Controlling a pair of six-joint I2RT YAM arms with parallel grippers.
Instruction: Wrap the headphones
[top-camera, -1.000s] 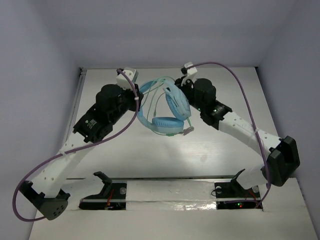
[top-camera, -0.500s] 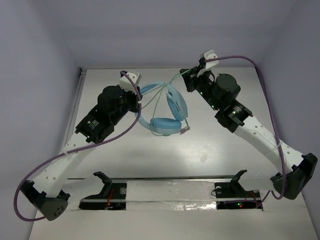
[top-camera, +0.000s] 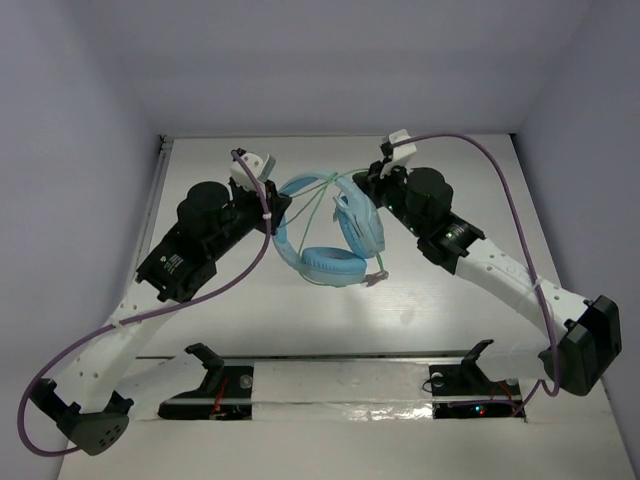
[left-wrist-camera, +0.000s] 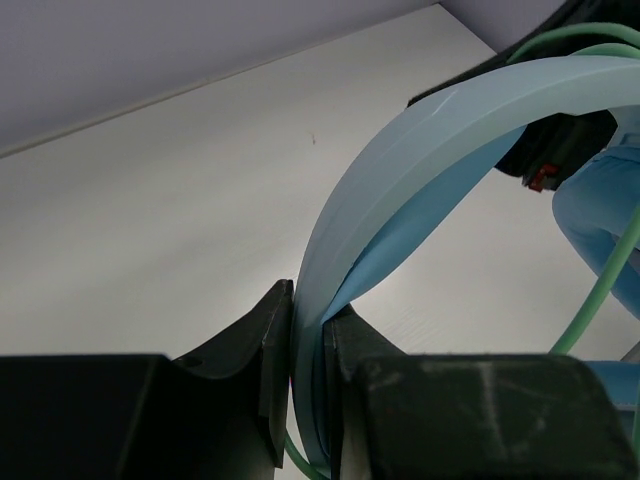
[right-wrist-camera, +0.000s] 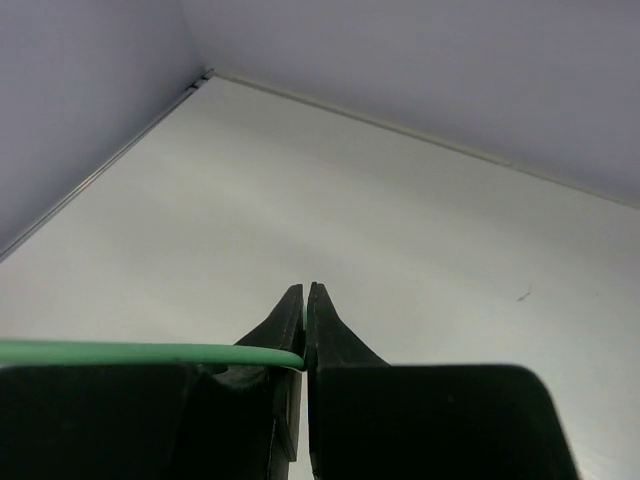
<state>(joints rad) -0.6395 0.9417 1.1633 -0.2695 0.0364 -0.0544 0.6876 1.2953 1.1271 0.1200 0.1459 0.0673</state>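
Note:
My left gripper should lower the headband to the tabletop farther out from my base and let go of it there, because the headphones (top-camera: 330, 235) are still held in the air above the table.
The light blue headphones (top-camera: 330, 235) are held up over the middle of the table, one earcup (top-camera: 333, 265) low at the front, the other (top-camera: 358, 222) to its right. My left gripper (top-camera: 278, 205) is shut on the headband (left-wrist-camera: 420, 180), which arches up and right from the fingers (left-wrist-camera: 265, 350) in the left wrist view. My right gripper (top-camera: 362, 180) is shut on the thin pale-green cable (right-wrist-camera: 130, 352), which runs off left from the jaws. Cable loops (top-camera: 322, 200) cross the headband and its plug end (top-camera: 378, 275) hangs by the lower earcup.
Thick purple robot cables (top-camera: 250, 260) arc from each wrist down the arms. The white table (top-camera: 330, 320) is walled by grey panels at the back and both sides. Two black fixtures (top-camera: 215, 370) sit at the near edge.
My right gripper has swung back down and left toward the headphones after lifting away to the right. My left arm has shifted slightly left and the headphones have tilted with it.

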